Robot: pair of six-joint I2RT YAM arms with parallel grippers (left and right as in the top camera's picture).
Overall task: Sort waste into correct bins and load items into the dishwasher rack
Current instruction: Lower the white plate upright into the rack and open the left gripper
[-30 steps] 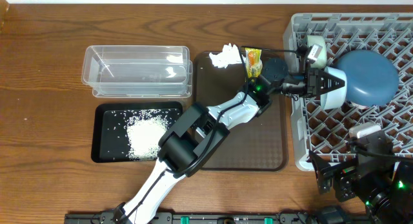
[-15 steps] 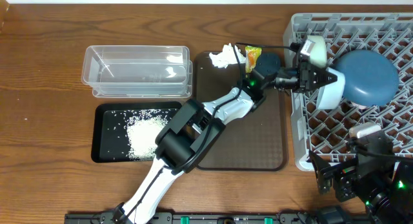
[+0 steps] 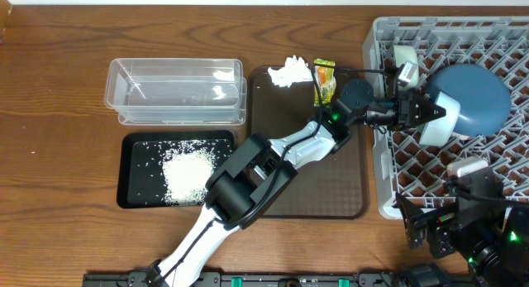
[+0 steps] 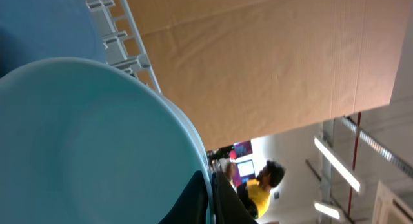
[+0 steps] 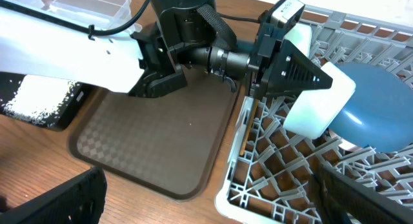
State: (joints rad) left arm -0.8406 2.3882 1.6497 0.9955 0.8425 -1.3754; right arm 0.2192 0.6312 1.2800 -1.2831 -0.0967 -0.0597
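My left gripper should next stay beside the dark blue bowl and open to release the mint-green bowl's rim.
My left gripper [image 3: 411, 113] is shut on the rim of the mint-green bowl [image 3: 436, 123] and holds it on edge over the grey dishwasher rack [image 3: 388, 192], against the overturned dark blue bowl [image 3: 473, 98]. In the left wrist view the jaws [image 4: 210, 199] pinch the mint-green bowl's [image 4: 90, 146] rim. The right wrist view shows the left gripper [image 5: 284, 64], the mint-green bowl [image 5: 321, 104] and the dark blue bowl [image 5: 377, 114]. A small white cup [image 3: 403, 59] stands in the rack. A tissue [image 3: 289, 71] and a snack wrapper [image 3: 324, 78] lie on the brown tray. Rice [image 3: 186, 171] lies in the black tray [image 3: 132, 146]. My right gripper [image 5: 216, 201] is open and empty at the rack's near corner.
The clear tub [image 3: 175, 90] stands behind the black tray. The brown serving tray [image 3: 322, 188] lies under my left arm, just left of the rack. A thin wooden chopstick [image 5: 248, 130] lies along the rack's left wall. My right arm [image 3: 463, 221] sits at the front right.
My left gripper, still holding the mint-green bowl, swung left and back, then moved right and nearer, deeper over the rack against the blue bowl. The right arm has not moved.
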